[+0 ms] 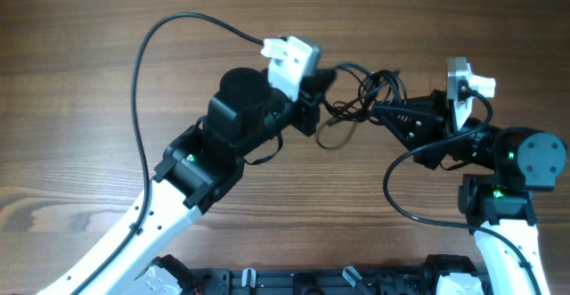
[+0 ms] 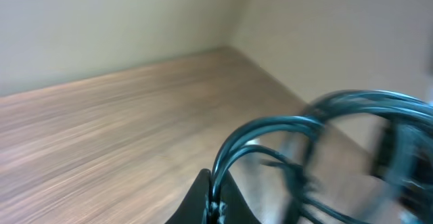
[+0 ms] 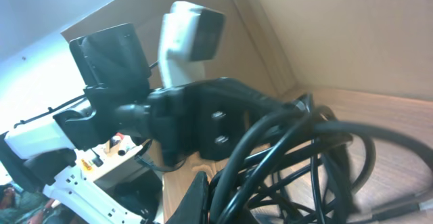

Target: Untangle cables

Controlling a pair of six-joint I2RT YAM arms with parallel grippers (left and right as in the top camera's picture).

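Note:
The bunched cords will be spread next by my left gripper, which will go over to the left in the overhead view and then release them, since bare tabletop lies there.
The cables (image 1: pixel 361 94) are a knot of thin black cords hanging between my two grippers above the wooden table. My left gripper (image 1: pixel 322 88) is shut on a loop at the knot's left side; the left wrist view shows its fingers (image 2: pixel 216 207) pinched on cords (image 2: pixel 270 132) that arch up and right, blurred. My right gripper (image 1: pixel 381 110) is shut on the knot's right side; the right wrist view shows its finger (image 3: pixel 203 204) pressed against a thick bundle of loops (image 3: pixel 298 163). No plug ends can be made out.
The wooden table (image 1: pixel 71 81) spreads around both arms. A thicker black arm cable (image 1: pixel 142 54) loops over the left side, another (image 1: pixel 401 197) curls by the right arm. The left arm's camera housing (image 3: pixel 193 38) shows in the right wrist view.

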